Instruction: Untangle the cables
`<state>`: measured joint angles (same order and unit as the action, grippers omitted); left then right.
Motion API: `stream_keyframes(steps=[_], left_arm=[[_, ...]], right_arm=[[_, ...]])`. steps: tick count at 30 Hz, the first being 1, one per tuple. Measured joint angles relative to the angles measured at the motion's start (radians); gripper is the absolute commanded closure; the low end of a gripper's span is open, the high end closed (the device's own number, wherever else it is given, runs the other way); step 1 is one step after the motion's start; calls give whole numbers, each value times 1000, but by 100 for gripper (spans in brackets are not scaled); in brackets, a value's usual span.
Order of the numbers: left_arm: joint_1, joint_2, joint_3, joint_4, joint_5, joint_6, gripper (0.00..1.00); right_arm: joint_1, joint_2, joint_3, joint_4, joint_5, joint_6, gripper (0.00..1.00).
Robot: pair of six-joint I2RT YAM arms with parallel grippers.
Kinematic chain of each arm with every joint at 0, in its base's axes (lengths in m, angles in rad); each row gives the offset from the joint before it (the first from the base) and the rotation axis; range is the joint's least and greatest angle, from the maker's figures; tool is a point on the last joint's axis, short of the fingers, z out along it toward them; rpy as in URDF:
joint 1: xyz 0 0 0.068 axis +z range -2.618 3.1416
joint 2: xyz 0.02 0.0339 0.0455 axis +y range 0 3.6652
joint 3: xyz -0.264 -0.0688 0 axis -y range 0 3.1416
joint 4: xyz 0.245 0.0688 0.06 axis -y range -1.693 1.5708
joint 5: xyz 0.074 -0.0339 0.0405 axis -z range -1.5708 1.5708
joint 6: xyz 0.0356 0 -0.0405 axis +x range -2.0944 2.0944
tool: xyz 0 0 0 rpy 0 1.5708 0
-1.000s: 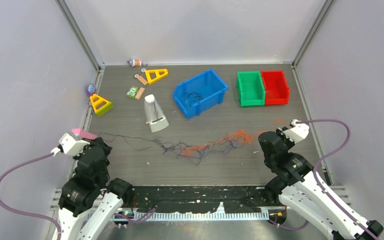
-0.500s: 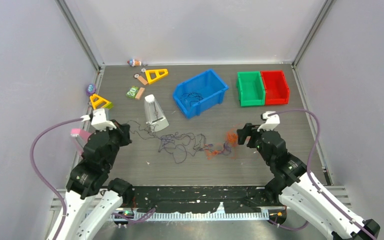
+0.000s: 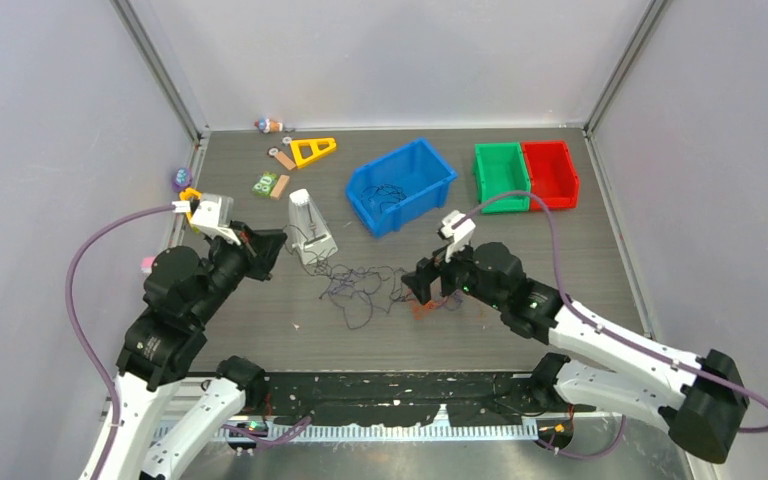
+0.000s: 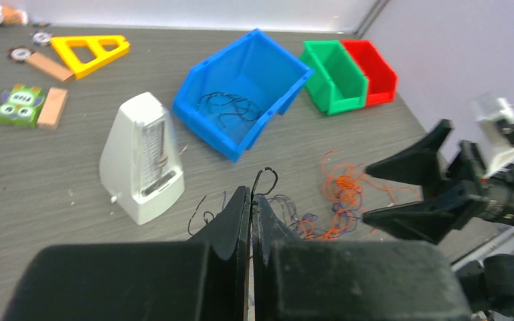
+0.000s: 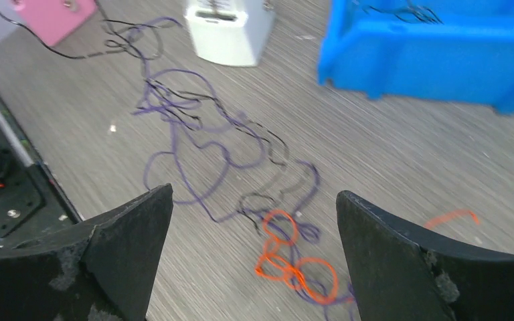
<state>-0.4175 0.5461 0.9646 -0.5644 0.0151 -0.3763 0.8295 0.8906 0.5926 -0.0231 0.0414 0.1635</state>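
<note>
My right gripper moves to the left in the top view and down onto the tangle's middle next. Then it closes, because pieces of purple and black cable cross there.
The cables (image 3: 360, 285) lie as a loose tangle of purple, black and orange strands on the dark table, in front of the white metronome. My left gripper (image 3: 272, 245) sits at the tangle's left end. In the left wrist view it (image 4: 251, 194) is shut on a black strand, with a black loop (image 4: 266, 177) sticking out past its tips. My right gripper (image 3: 422, 290) is at the tangle's right end. It (image 5: 254, 194) stands wide open just above the orange loops (image 5: 288, 261), holding nothing. Purple strands (image 5: 194, 147) run off to the left.
A white metronome (image 3: 310, 228) stands just behind the tangle. A blue bin (image 3: 400, 185) with black wire inside sits behind it, and green (image 3: 501, 177) and red (image 3: 550, 174) bins at back right. Yellow triangles (image 3: 312, 150) and small toys (image 3: 270, 185) lie at back left.
Both arms swung inward toward the middle. The stretched-out cables slackened into a loose bunch. My right gripper opened and let go of the orange end; the left stayed shut.
</note>
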Motion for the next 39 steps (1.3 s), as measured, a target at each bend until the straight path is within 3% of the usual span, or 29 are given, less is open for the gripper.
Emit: stream_keyframes(steps=[10, 20, 22, 24, 27, 33, 39], left_arm=[[0, 62, 148, 24, 188, -9, 100], [0, 132, 262, 73, 275, -63, 100], [0, 145, 280, 85, 283, -71, 100], [0, 156, 295, 98, 286, -80, 100], [0, 170, 325, 93, 256, -84, 100], [0, 168, 385, -2, -49, -39, 100], [1, 145, 395, -77, -391, 40, 100]], right_arm=[[122, 296, 60, 311, -82, -8, 0], [171, 520, 136, 552, -135, -3, 4], [177, 562, 150, 580, -141, 3, 18], [179, 600, 159, 601, -145, 17, 53], [182, 629, 154, 615, -134, 50, 75], [175, 555, -25, 657, -13, 139, 85], [129, 364, -206, 501, 157, 219, 86]])
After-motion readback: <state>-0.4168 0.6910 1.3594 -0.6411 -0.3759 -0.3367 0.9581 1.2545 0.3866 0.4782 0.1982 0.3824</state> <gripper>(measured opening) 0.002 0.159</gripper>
